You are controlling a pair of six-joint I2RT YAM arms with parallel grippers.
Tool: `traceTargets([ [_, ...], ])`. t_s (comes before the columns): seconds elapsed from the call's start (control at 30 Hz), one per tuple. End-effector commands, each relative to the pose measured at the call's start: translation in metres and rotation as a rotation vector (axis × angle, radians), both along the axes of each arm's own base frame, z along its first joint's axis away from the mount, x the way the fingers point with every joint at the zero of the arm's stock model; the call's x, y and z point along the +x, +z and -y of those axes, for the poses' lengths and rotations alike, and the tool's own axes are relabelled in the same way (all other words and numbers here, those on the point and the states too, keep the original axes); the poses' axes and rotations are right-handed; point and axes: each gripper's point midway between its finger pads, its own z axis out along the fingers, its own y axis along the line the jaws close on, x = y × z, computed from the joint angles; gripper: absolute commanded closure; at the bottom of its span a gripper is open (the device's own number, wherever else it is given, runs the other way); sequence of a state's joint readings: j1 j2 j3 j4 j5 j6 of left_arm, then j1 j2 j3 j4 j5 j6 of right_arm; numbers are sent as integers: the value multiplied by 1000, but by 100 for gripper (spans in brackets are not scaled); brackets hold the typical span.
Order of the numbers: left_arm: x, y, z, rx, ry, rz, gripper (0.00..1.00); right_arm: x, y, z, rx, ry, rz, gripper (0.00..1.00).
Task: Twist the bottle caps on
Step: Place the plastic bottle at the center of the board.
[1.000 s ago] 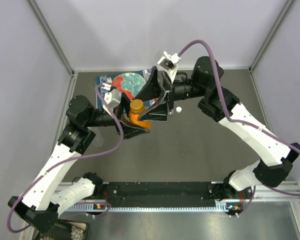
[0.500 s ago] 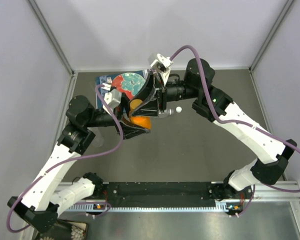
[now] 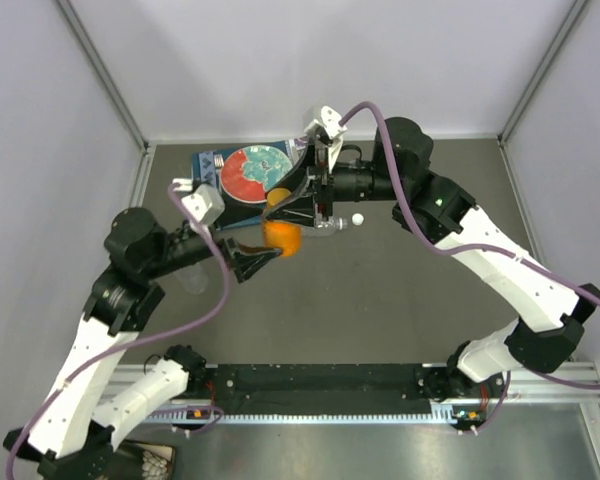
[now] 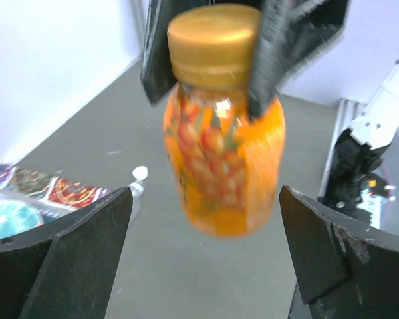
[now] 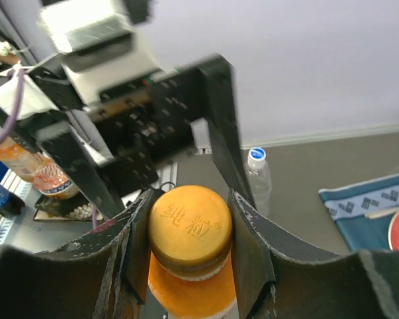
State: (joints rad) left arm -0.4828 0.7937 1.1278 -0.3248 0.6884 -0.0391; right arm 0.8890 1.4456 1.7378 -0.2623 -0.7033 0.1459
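Observation:
I need to move my right gripper down and to the left in the top view to let go of the bottle, because the bare table (image 5: pixel 302 220) beside the mat is below it and on that side.
The squat orange bottle (image 3: pixel 283 238) hangs above the table, its amber cap (image 5: pixel 188 229) on its neck. My right gripper (image 5: pixel 188 232) is shut on that cap from above, one finger on each side. In the left wrist view the bottle (image 4: pixel 223 166) looks blurred, with the cap (image 4: pixel 213 40) between the right fingers (image 4: pixel 279 60). My left gripper (image 4: pixel 206 199) stands open in front of the bottle, both fingers well clear of it, and sits left of it in the top view (image 3: pixel 255 262). A clear bottle (image 3: pixel 332 226) with a white cap (image 3: pixel 357 218) lies just beyond.
A red-and-teal plate (image 3: pixel 245 172) lies on a dark blue patterned mat (image 3: pixel 208 163) at the back left. A second, upright clear bottle (image 5: pixel 258 174) shows behind the held cap. Grey walls close the table at the back and on both sides.
The right gripper closed on the amber cap. The left gripper opened, let go of the orange bottle and drew back to the left, and the bottle now hangs from the right gripper alone.

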Motion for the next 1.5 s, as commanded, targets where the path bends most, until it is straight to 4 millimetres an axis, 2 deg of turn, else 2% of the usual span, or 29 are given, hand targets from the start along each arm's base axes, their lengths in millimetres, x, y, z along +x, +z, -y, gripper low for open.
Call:
traceTargets([
  [0.0,-12,2,-39,74,148,131,2,10,12,22,-2,-82,38,90],
  [0.1,-25,-9,-52,106,179,124,2,21,-2,17,-28,-95,16,90],
  [0.2,-18,1,-75,94,331,121,2,37,-26,2,-66,-101,-21,92],
  [0.27,-12,11,-89,71,429,124,2,49,-59,-17,-109,-102,-68,96],
  [0.3,-12,23,-94,50,456,150,2,56,-62,-25,-92,-111,-54,97],
  [0.33,-12,26,-97,41,475,151,2,65,-81,-38,-111,-119,-65,99],
  [0.37,-11,28,-100,39,491,157,2,66,-91,-48,-112,-113,-61,99],
  [0.43,-12,31,-102,36,503,159,2,73,-96,-68,-77,-120,-1,98],
  [0.47,-12,31,-104,35,508,157,2,80,-118,-81,-105,-127,-5,98],
  [0.5,-12,31,-104,30,514,152,2,80,-112,-94,-54,-127,42,97],
  [0.53,-12,33,-106,25,522,153,2,88,-116,-100,-44,-156,58,97],
  [0.57,-12,34,-106,22,526,153,2,95,-137,-110,-58,-165,40,96],
  [0.63,-11,40,-110,7,547,160,2,108,-139,-121,-10,-211,55,96],
  [0.67,-11,41,-111,4,554,157,2,114,-152,-127,-8,-223,49,96],
  [0.7,-11,46,-113,-9,567,163,2,119,-158,-131,-4,-240,48,96],
  [0.73,-9,48,-116,-13,586,160,2,124,-154,-135,28,-276,71,96],
  [0.8,-8,55,-118,-33,600,161,2,131,-175,-142,17,-317,85,95],
  [0.9,-7,62,-120,-61,617,155,2,133,-189,-155,30,-336,130,94],
  [0.93,-7,63,-120,-65,621,151,2,139,-206,-159,10,-366,137,94],
  [1.0,-5,63,-120,-68,622,149,2,143,-210,-166,35,-385,180,94],
  [1.03,-4,65,-121,-68,630,153,2,148,-230,-171,10,-397,181,94],
  [1.07,-3,63,-120,-82,629,127,2,149,-230,-176,16,-395,189,93],
  [1.2,-2,67,-121,-100,638,118,2,159,-260,-193,-35,-389,167,92],
  [1.37,0,72,-121,-114,640,113,2,171,-273,-200,-20,-435,172,93],
  [1.4,0,74,-120,-123,637,106,2,174,-281,-200,-25,-442,174,93],
  [1.47,-1,74,-118,-126,624,102,2,177,-281,-201,-6,-457,190,93],
])
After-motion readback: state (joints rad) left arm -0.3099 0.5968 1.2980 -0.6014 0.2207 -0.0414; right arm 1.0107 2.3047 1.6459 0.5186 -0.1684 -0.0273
